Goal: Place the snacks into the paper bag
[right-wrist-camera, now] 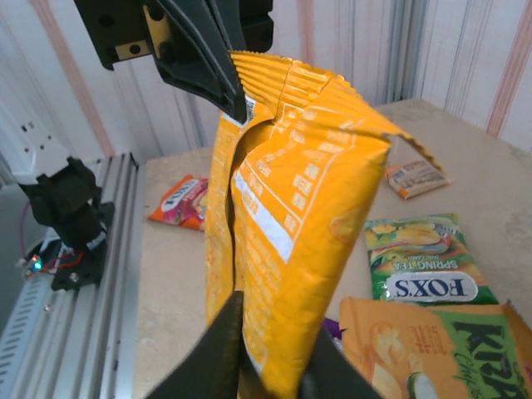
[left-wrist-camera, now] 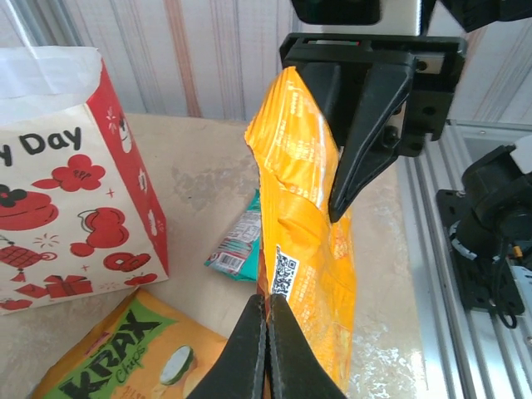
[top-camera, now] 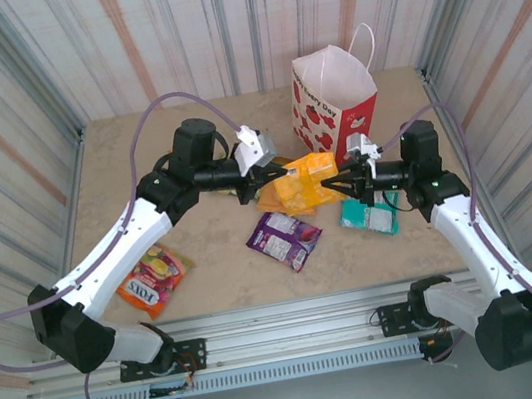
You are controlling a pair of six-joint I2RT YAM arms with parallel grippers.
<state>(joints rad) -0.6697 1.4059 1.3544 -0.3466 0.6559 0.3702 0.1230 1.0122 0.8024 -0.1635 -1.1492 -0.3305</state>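
Note:
My right gripper raises the yellow packet [top-camera: 297,192] next and swings it outward over the paper bag's open top [top-camera: 331,73] to release it, as that opening lies outward of the gripper.
A yellow snack packet [top-camera: 297,192] hangs above the table, stretched between both grippers. My left gripper [left-wrist-camera: 268,306] is shut on one edge of the packet [left-wrist-camera: 303,208], near its printed code. My right gripper [right-wrist-camera: 278,332] is shut on the opposite end of this packet [right-wrist-camera: 291,208]. In the top view the left gripper [top-camera: 262,177] and right gripper [top-camera: 337,180] face each other mid-table. The orange Krax packet [left-wrist-camera: 125,357] lies flat beneath them. The white and red paper bag [top-camera: 332,103] stands upright just behind.
On the table lie a purple packet [top-camera: 284,239], a teal packet [top-camera: 368,214], a red-orange packet [top-camera: 152,278], a green-yellow packet [right-wrist-camera: 424,262] and a tiny orange one [right-wrist-camera: 416,176]. Striped walls enclose the table. A metal rail [top-camera: 294,311] runs along the near edge.

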